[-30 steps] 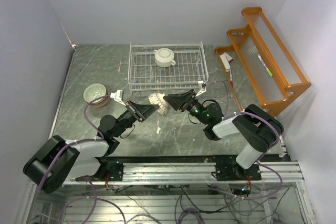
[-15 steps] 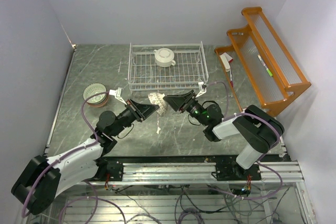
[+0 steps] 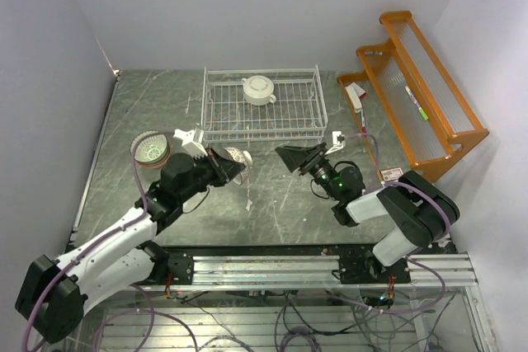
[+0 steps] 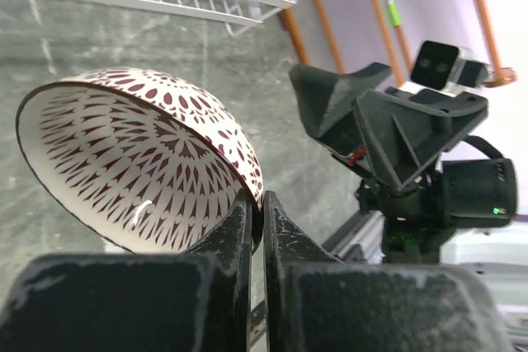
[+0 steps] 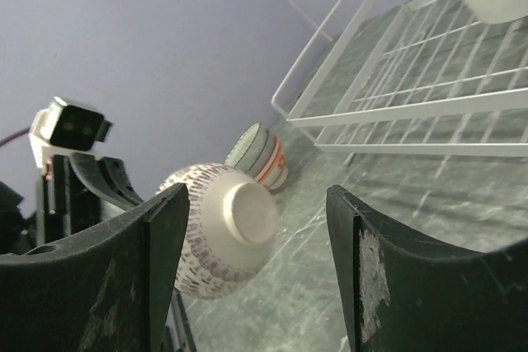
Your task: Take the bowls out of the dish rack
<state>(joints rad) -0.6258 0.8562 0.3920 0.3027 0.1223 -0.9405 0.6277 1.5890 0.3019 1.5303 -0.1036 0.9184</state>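
My left gripper is going to the left in the top view next, then down over the stack of bowls to let go, because the stack's top bowl lies open.
My left gripper (image 3: 231,166) is shut on the rim of a white bowl with dark red markings (image 3: 240,157), holding it tilted above the table in front of the dish rack (image 3: 309,105). In the left wrist view the fingers (image 4: 244,232) pinch the bowl's rim (image 4: 140,154). My right gripper (image 3: 294,157) is open and empty, a little to the right of that bowl; its view shows the bowl's underside (image 5: 227,232) between its fingers. A white bowl with a side handle (image 3: 258,89) sits in the rack. A stack of bowls (image 3: 151,150) stands on the table at the left.
An orange wooden shelf (image 3: 421,80) stands at the right, with small items on it. The stack of bowls (image 5: 264,156) and the rack's front rail (image 5: 412,109) show in the right wrist view. The walls close in at the back and sides.
My right gripper has let go of the patterned bowl and drawn back to the right. My left gripper keeps the bowl and has shifted it slightly left.
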